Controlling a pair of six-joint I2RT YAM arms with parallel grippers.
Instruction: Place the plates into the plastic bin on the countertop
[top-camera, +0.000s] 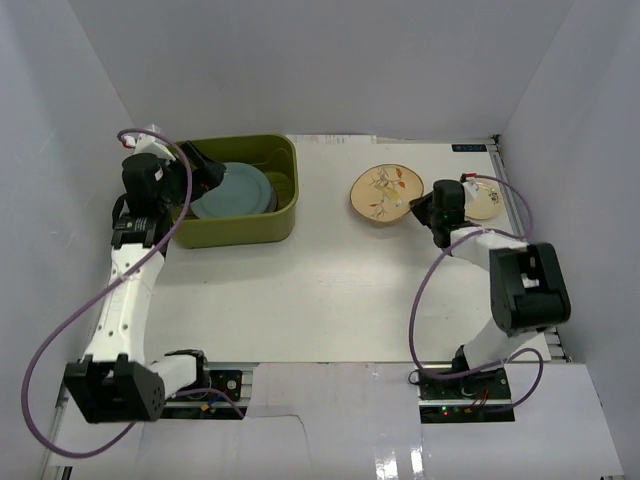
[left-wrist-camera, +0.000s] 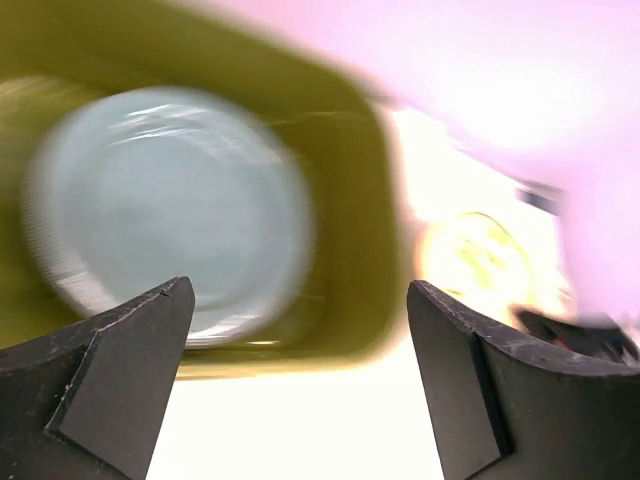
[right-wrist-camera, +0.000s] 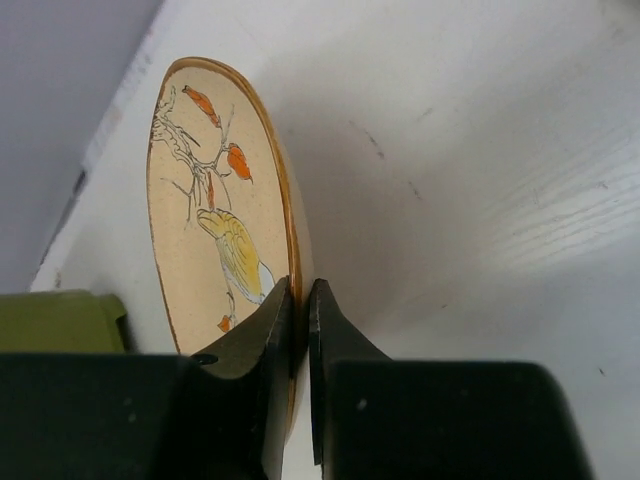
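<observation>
The pale blue plate (top-camera: 235, 190) is to the left in the top view, behind the side of the bin, so my right gripper will next lift over that side, go down and let go.
The olive-green plastic bin (top-camera: 280, 222) stands at the back left of the countertop (top-camera: 330, 290). A pale blue plate (top-camera: 235, 190) lies in it on top; any plates under it are hidden. My left gripper (top-camera: 203, 172) hangs over the bin's left side, open and empty. The left wrist view is blurred and shows the blue plate (left-wrist-camera: 165, 215) and the bin wall (left-wrist-camera: 350, 200). My right gripper (right-wrist-camera: 300, 300) is shut on the rim of the tan floral plate (right-wrist-camera: 215, 200), which also shows in the top view (top-camera: 378, 192). A small cream plate (top-camera: 487, 203) lies behind the right wrist.
White walls enclose the countertop on the left, back and right. The right arm's purple cable (top-camera: 425, 290) loops over the surface at the right. A corner of the bin (right-wrist-camera: 55, 320) shows in the right wrist view.
</observation>
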